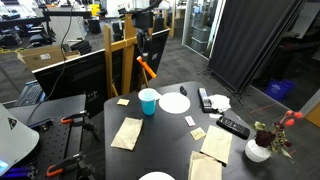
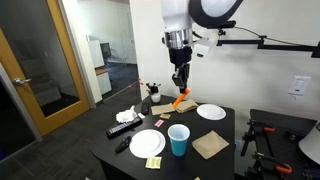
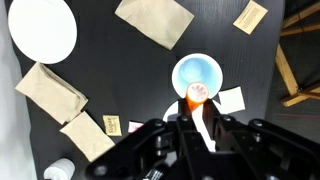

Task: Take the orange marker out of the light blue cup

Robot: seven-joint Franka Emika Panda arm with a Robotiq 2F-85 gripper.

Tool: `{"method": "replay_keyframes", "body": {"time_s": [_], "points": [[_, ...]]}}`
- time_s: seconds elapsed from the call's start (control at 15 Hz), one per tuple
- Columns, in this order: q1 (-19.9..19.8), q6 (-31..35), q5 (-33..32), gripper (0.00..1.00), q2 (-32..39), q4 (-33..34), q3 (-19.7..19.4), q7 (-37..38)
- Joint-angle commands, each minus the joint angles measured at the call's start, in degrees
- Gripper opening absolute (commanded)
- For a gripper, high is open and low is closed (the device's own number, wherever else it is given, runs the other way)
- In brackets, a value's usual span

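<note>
My gripper needs to move away from the cup next and go down to the black tabletop between the cup (image 1: 148,101) and the brown napkins to release the marker, because that tabletop is bare.
My gripper (image 1: 143,57) (image 2: 180,84) is shut on the orange marker (image 1: 146,70) (image 2: 180,99) and holds it tilted in the air, well above the black table. The light blue cup (image 1: 148,101) (image 2: 178,140) stands upright on the table below, with nothing visible inside. In the wrist view the marker's tip (image 3: 196,95) points down between my fingers (image 3: 197,118), over the near rim of the cup (image 3: 200,72). The marker is clear of the cup.
White plates (image 1: 174,102) (image 2: 147,143) (image 2: 211,112) (image 3: 42,28) lie near the cup. Brown napkins (image 1: 127,133) (image 3: 155,20), sugar packets (image 3: 231,100), remote controls (image 1: 233,127) (image 1: 204,99) and a flower vase (image 1: 258,150) are spread over the table (image 1: 170,135).
</note>
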Motion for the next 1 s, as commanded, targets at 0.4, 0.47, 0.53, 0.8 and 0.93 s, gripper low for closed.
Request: {"method": "replay_keyframes", "body": {"time_s": [0.4,0.47,0.53,0.8,0.93], "points": [[-5.49,20.92,-6.46,0.05,3.43,-6.53,-4.05,-1.44],[-5.94,23.17,-6.51,0.05,4.64,-6.76,-4.55,-1.93],[-6.27,25.28,-6.74,0.05,5.84,-6.93,-5.10,-2.30],[-7.68,31.96,-4.80,0.05,10.87,-7.02,-6.91,-6.49],[-8.82,34.74,-2.77,0.05,13.17,-7.07,-7.08,-9.78]]}}
